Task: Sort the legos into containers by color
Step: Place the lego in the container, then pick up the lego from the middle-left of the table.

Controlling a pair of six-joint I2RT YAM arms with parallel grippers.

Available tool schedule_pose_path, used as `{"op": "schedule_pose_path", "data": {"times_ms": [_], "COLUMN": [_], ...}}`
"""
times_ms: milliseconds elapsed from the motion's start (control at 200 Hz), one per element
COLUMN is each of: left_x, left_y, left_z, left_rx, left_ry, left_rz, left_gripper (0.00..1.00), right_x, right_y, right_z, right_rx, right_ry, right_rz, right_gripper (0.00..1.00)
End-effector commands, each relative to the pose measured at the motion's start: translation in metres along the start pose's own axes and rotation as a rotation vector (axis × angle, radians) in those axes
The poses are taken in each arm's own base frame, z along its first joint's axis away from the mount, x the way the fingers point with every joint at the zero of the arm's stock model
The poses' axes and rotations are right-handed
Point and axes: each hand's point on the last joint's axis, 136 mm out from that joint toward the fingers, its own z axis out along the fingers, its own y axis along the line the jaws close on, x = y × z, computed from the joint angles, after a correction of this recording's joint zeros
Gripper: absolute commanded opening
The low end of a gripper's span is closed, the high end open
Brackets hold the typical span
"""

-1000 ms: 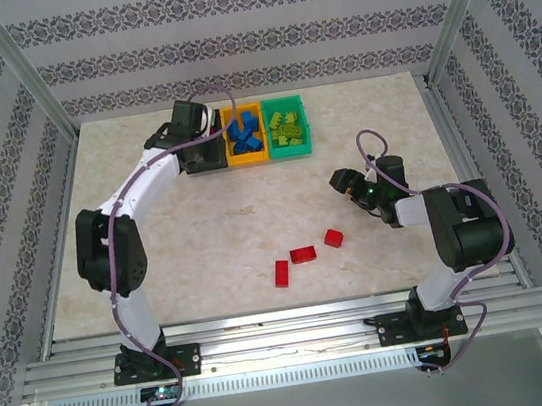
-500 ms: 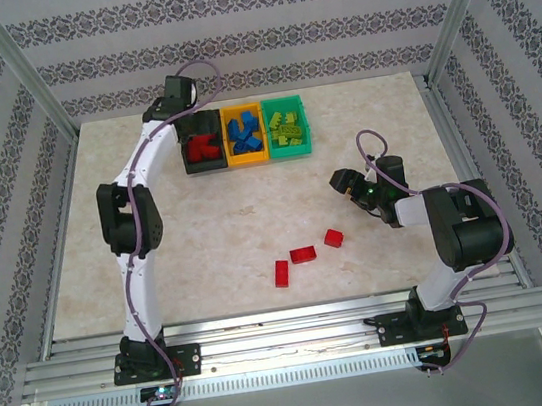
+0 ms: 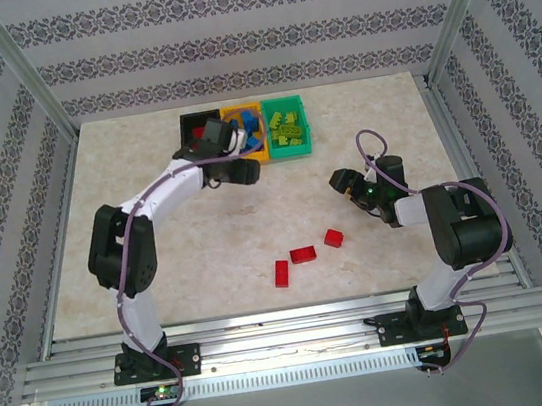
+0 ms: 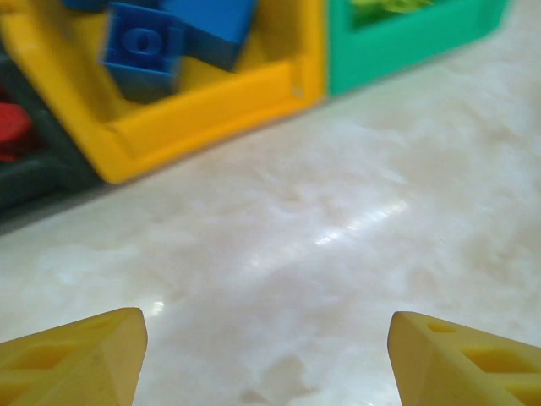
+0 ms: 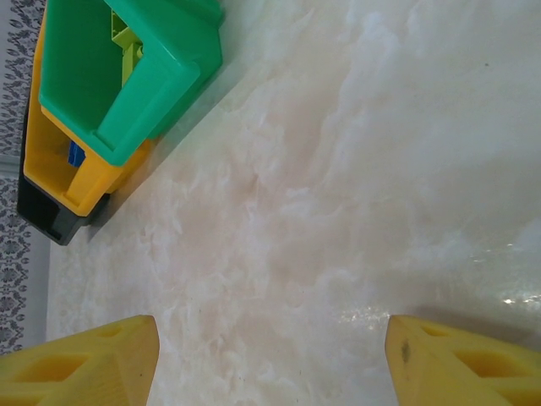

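The red lego nearest the robot's right gripper lies back and below, so the robot will move its left gripper back and down around that lego next.
Three red legos [image 3: 303, 255] lie loose on the table's near middle. At the back stand the containers in a row: a black bin [image 3: 187, 124] with red legos, an orange-yellow bin [image 3: 236, 117] with blue legos [image 4: 144, 51], and a teal green bin [image 3: 291, 148] with lime legos [image 3: 287, 126]. My left gripper [image 3: 246, 171] hangs low just in front of the black and orange-yellow bins, open and empty [image 4: 266, 364]. My right gripper [image 3: 339, 183] rests to the right, open and empty over bare table [image 5: 270, 364]. The left arm hides part of the black bin.
The marble-patterned tabletop [image 3: 196, 244] is bounded by aluminium frame posts [image 3: 27, 81] and patterned walls. The right wrist view shows the teal bin [image 5: 127, 76] and orange-yellow bin [image 5: 59, 169] far off at upper left.
The left gripper was over the black bin, opened its jaws, and the arm has swung down to the table in front of the bins. The right arm has not moved.
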Motion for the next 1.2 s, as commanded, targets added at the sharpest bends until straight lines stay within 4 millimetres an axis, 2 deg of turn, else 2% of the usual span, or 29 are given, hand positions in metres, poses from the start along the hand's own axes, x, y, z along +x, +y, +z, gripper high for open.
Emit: {"op": "schedule_pose_path", "data": {"times_ms": [0,185,380,470,754,904,1194], "left_x": [-0.005,0.027,0.054,0.063,0.100,0.116,0.117], "left_y": [-0.036,-0.104,-0.151,-0.165,-0.221,-0.238,-0.248], "left_z": [-0.007,-0.001,0.010,0.013,0.024,0.034,0.050], "left_rx": [0.077,0.238,0.268,0.238,0.321,0.297,0.285], "left_ry": [-0.091,-0.067,-0.056,-0.072,-0.059,-0.046,-0.019], "left_rz": [0.077,0.225,0.342,0.377,0.353,0.393,0.373], "left_gripper": [0.75,0.76,0.76,0.76,0.77,0.77,0.77], "right_x": [-0.006,-0.006,-0.010,-0.014,-0.014,-0.013,-0.012], "right_y": [0.013,0.012,0.008,0.003,0.003,0.002,0.002], "right_z": [0.004,0.003,0.001,-0.004,-0.002,-0.001,-0.001], "right_rx": [-0.043,-0.040,-0.046,-0.042,-0.054,-0.060,-0.062], "right_ry": [-0.005,-0.007,-0.013,-0.029,-0.028,-0.022,-0.021], "right_rz": [-0.017,-0.016,0.011,0.025,0.042,0.051,0.053], "right_gripper": [0.72,0.72,0.72,0.72,0.72,0.72,0.72]}}
